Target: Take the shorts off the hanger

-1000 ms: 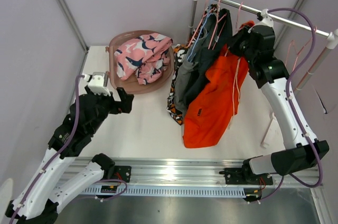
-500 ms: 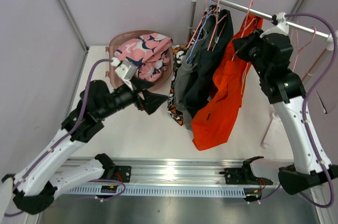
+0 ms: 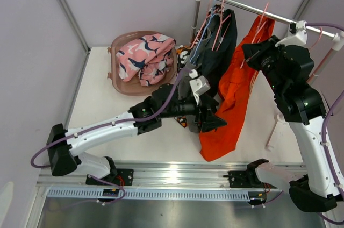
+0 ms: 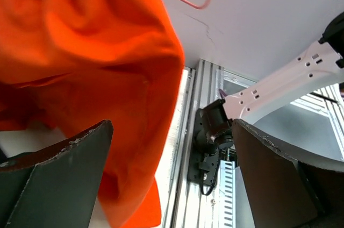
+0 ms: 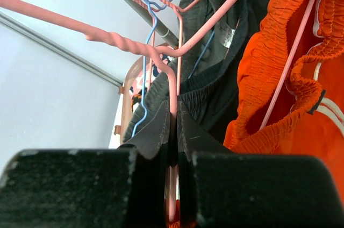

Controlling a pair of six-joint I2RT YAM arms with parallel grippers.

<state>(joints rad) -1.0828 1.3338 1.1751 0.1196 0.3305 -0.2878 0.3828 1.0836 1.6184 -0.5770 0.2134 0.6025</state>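
I will next move my left gripper to the right in the top view, onto the hanging fold (image 3: 227,116) (image 4: 144,116), because the orange fabric is at only one finger.
The orange shorts (image 3: 236,88) hang from a pink hanger (image 3: 262,15) beside the rack rail (image 3: 242,6). My right gripper (image 3: 252,50) is shut on that hanger's wire (image 5: 173,93), with the orange waistband (image 5: 290,77) to its right. My left gripper (image 3: 212,118) is open beside the lower part of the orange shorts (image 4: 80,50); the fabric lies at its left finger (image 4: 59,174). Dark charcoal shorts (image 3: 217,56), grey shorts (image 3: 185,85) and blotch-patterned shorts (image 3: 183,53) hang on the rack, partly hidden by my left arm. Pink navy-print shorts (image 3: 145,56) lie in a basket.
The brown basket (image 3: 115,45) stands at the back left of the white table. Pink and blue hangers (image 3: 215,18) crowd the rail's left end. The rack post (image 3: 196,13) stands behind. The aluminium rail with arm mounts (image 3: 172,177) runs along the near edge.
My left arm has swung right across the table, from beside the basket to the orange shorts' lower part. My right arm has carried the hanger and orange shorts up and to the right.
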